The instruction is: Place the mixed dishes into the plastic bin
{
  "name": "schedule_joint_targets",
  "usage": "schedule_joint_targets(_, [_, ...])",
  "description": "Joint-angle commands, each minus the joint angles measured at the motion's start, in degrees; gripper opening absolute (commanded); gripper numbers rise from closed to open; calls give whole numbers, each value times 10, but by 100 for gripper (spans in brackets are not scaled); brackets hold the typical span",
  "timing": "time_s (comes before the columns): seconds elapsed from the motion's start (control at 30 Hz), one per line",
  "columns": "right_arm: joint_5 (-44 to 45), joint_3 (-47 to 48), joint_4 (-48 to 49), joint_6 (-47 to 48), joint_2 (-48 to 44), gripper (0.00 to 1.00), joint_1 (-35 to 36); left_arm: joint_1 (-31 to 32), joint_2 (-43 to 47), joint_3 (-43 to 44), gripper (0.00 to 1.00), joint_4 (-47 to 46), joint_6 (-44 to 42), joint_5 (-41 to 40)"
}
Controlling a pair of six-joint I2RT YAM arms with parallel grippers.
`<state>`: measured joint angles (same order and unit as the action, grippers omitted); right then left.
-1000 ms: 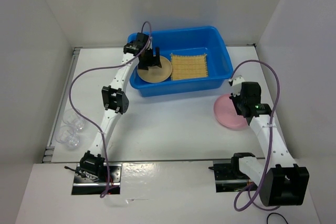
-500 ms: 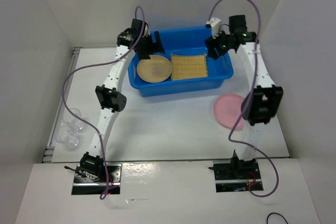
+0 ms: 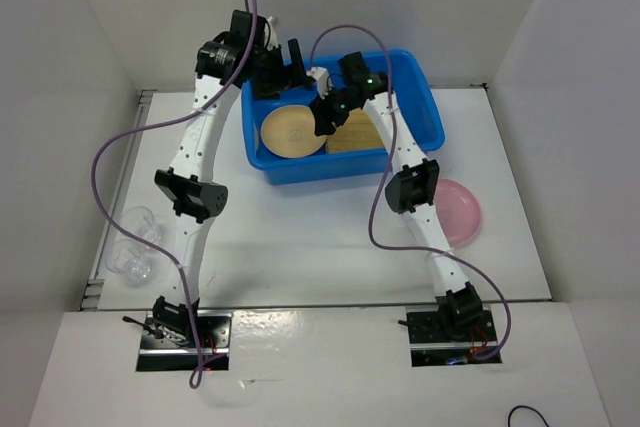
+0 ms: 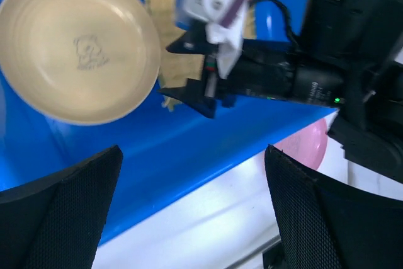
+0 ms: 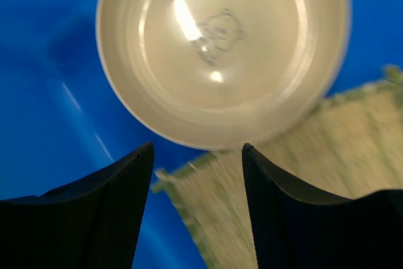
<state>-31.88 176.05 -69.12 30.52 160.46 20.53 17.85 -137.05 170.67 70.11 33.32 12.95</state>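
Next, my right gripper shifts toward the mat and turns slightly to straddle the tan-orange plate's mat-side rim (image 3: 325, 138) (image 5: 243, 143), since that rim runs across ahead of both fingers.
The blue plastic bin (image 3: 420, 107) stands at the back centre. Inside it lie the tan-orange plate (image 3: 293, 132) and the woven bamboo mat (image 3: 355, 137), partly hidden by my right arm. The pink plate (image 3: 462, 212) lies on the table in front of the bin's right end. Two clear glass cups (image 3: 135, 222) (image 3: 128, 263) stand at the far left. My left gripper (image 3: 290, 65) is open and empty above the bin's back left corner. My right gripper (image 3: 325, 115) is open and empty low over the bin, above where plate (image 5: 220, 48) and mat (image 5: 271, 187) meet.
White walls close in the table on the left, back and right. The left wrist view shows the tan plate (image 4: 79, 45), the right gripper (image 4: 214, 74), the bin's near wall (image 4: 157, 155) and the edge of the pink plate (image 4: 312, 146).
My right arm left the pink plate on the table and swung over the bin, from its right end to its middle. My left gripper rose off the tan plate and pulled back.
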Motion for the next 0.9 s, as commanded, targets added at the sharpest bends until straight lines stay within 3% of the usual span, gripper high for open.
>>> schedule_joint_targets(0.0, [-24, 37, -7, -34, 19, 63, 6, -2, 49, -46, 100, 35, -25, -35])
schedule_joint_targets(0.17, [-24, 37, 35, -64, 54, 63, 6, -2, 96, -128, 100, 40, -25, -68])
schedule_joint_targets(0.33, [-3, 37, 101, -128, 65, 73, -6, -2, 115, -188, 100, 40, -25, -80])
schedule_joint_targets(0.5, [-9, 37, 130, -155, 65, 79, -22, -2, 115, -198, 100, 40, -25, -86])
schedule_joint_targets(0.87, [-29, 37, 132, -179, 84, 79, -33, -2, 98, -186, 100, 40, -2, -86])
